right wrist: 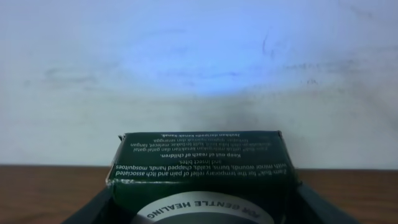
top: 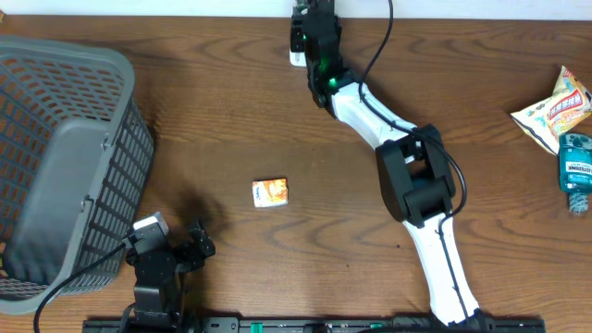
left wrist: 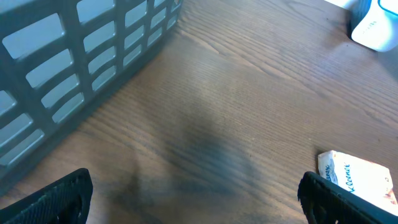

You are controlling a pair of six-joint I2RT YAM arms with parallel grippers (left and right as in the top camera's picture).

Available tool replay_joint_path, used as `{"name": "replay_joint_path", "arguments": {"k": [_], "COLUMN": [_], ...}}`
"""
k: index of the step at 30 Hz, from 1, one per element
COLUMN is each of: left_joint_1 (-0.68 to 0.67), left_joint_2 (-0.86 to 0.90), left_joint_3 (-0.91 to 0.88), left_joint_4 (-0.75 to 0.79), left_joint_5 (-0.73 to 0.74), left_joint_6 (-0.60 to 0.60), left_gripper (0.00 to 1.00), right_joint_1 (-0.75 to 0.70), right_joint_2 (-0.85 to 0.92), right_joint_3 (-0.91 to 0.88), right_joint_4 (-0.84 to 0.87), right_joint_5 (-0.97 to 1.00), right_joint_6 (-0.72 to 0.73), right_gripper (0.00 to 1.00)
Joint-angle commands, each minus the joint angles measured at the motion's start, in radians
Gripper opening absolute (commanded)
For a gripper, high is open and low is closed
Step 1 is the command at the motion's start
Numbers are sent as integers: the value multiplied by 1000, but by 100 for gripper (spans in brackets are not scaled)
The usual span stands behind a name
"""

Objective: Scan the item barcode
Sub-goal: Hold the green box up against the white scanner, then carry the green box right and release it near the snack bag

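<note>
I need to swing my right gripper across and down to free the box beside the snack bag, because that spot is to the gripper's right in the overhead view.
My right gripper (right wrist: 202, 211) is shut on a dark green box (right wrist: 199, 162) with white print, its black fingers (right wrist: 93, 208) pressed against both sides. The box faces a white wall lit bluish. Overhead, the right gripper (top: 314, 28) reaches to the table's far edge, beside a small white device (top: 297, 54); the box itself is hidden under the arm there. My left gripper (top: 180, 250) rests near the front left, open, with bare wood between its fingers (left wrist: 56, 199). In the left wrist view, the left gripper (left wrist: 199, 208) stands with its jaws wide apart.
A grey plastic basket (top: 55, 157) fills the left side, its wall (left wrist: 74, 56) close to the left gripper. A small tissue pack (top: 270, 192) lies mid-table, just right of the left fingers (left wrist: 357, 177). A snack bag (top: 555, 106) and a blue bottle (top: 576, 166) lie far right.
</note>
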Motion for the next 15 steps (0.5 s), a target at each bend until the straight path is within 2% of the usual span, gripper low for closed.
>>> {"name": "replay_joint_path", "arguments": {"k": [1,7,11,15], "left_joint_1": [1,1,1,1], "left_joint_2": [-5,-5,-5,-5], "left_joint_3": [-11,-11,-11,-11], "left_joint_4": [-8,-8,-8,-8], "left_joint_5": [-10,-10,-10,-10], "left_joint_6": [-9,-9,-9,-9], "left_gripper": [98,98,98,98], "right_joint_1": [-10,-10,-13,-39], "right_joint_2": [39,34,-17,-126], "right_joint_3": [54,63,91,91], "right_joint_4": [-9,-34,-146,-333], "right_joint_5": [-18,-21,-20,44], "right_joint_6": [2,8,11,11], "right_gripper": [37,36,35,36]}}
